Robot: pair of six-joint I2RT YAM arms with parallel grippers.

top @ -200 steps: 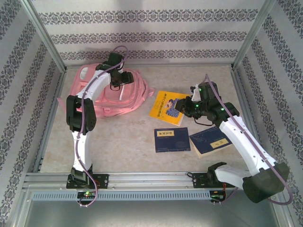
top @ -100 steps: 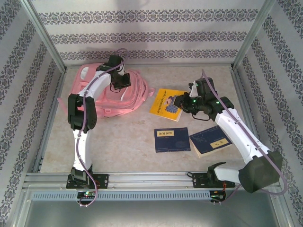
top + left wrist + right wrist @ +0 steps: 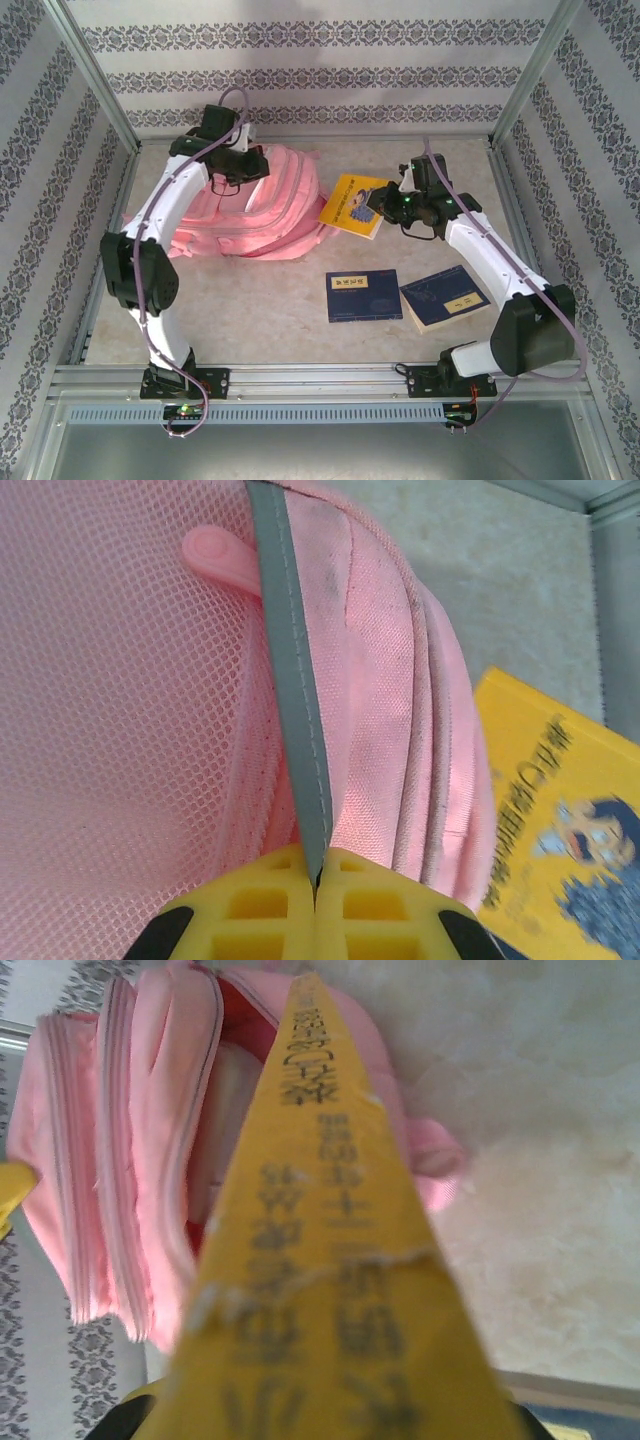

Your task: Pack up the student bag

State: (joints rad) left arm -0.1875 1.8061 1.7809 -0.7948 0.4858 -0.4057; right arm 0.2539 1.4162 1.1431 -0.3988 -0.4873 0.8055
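The robot's left gripper will take the grey trim strip [image 3: 298, 710] up and back toward its own base and then let go of the strip, because the book's [image 3: 560, 820] spine points at the opening of the bag.
The student bag [image 3: 262, 212], a large pink backpack, lies at the back left of the table. My left gripper [image 3: 238, 166] is shut on a grey trim strip [image 3: 298, 710] at the bag's edge, beside pink mesh [image 3: 110, 730], and holds that edge up. My right gripper [image 3: 388, 205] is shut on a yellow book [image 3: 352, 204] and holds it tilted just right of the bag. In the right wrist view the book's spine [image 3: 320, 1280] points at the bag's open mouth [image 3: 232, 1080], whose lining is red.
Two dark blue books lie on the table nearer the front, one [image 3: 364, 295] flat in the middle and one [image 3: 445, 297] at an angle to its right. Patterned walls and a metal frame [image 3: 100, 95] close in the table.
My left gripper shut on the bag's grey trim and pulled it up and back, opening the bag. My right gripper carried the yellow book left and farther back, toward the bag.
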